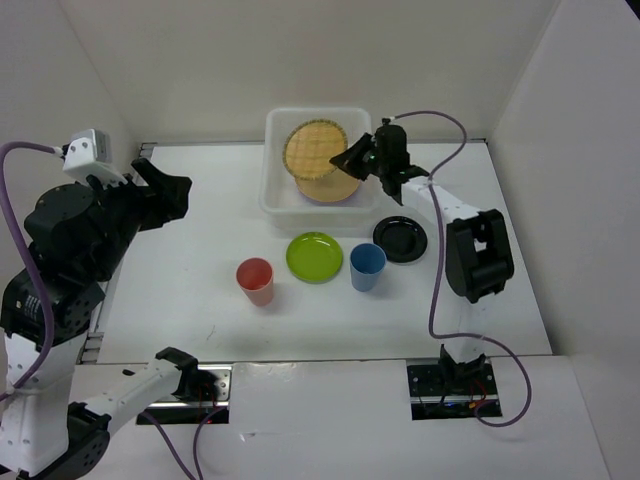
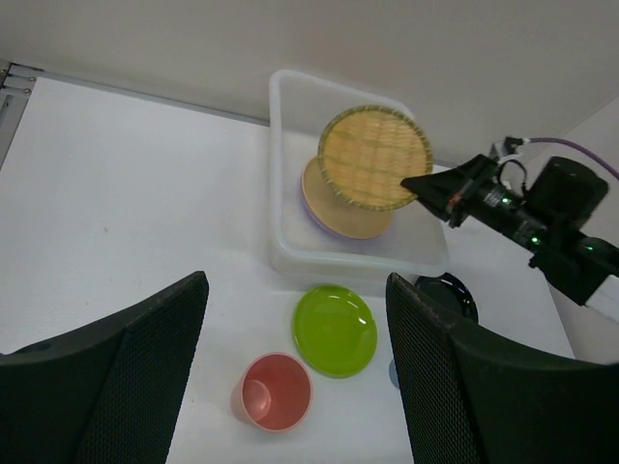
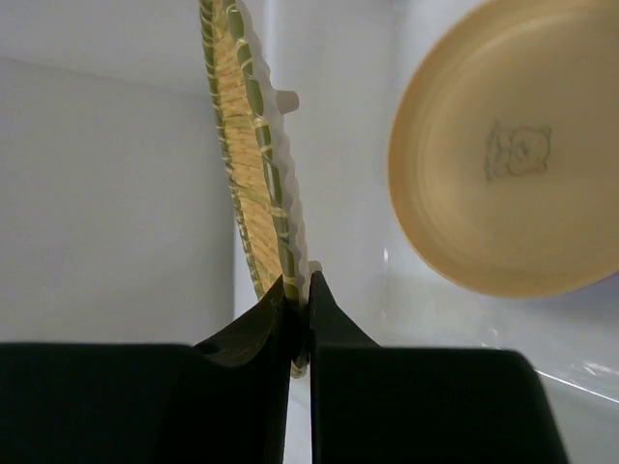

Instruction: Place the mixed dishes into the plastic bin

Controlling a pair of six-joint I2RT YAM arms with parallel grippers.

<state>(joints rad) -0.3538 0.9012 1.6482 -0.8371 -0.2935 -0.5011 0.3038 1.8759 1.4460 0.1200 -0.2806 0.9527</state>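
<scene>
My right gripper brings the tan woven disc, still held high, down and releases the disc's rim next, onto the peach-orange plate [image 1: 330,187] [image 3: 503,145] below it inside the bin.
The plastic bin [image 1: 277,190] stands at the back middle of the table and holds a peach-orange plate [image 1: 330,187] on a lavender plate. My right gripper [image 1: 350,157] is shut on the rim of the tan woven disc [image 1: 313,148] and holds it tilted above the bin; the wrist view shows the disc [image 3: 244,174] edge-on and the peach plate [image 3: 503,145]. In front of the bin stand the red cup [image 1: 255,280], lime green plate [image 1: 314,256], blue cup [image 1: 367,266] and black plate [image 1: 401,239]. My left gripper [image 1: 160,185] is open and empty, high at the left.
White walls enclose the table on the left, back and right. The left wrist view looks down on the bin [image 2: 280,193], green plate [image 2: 335,329] and red cup [image 2: 277,391] between its open fingers [image 2: 440,396].
</scene>
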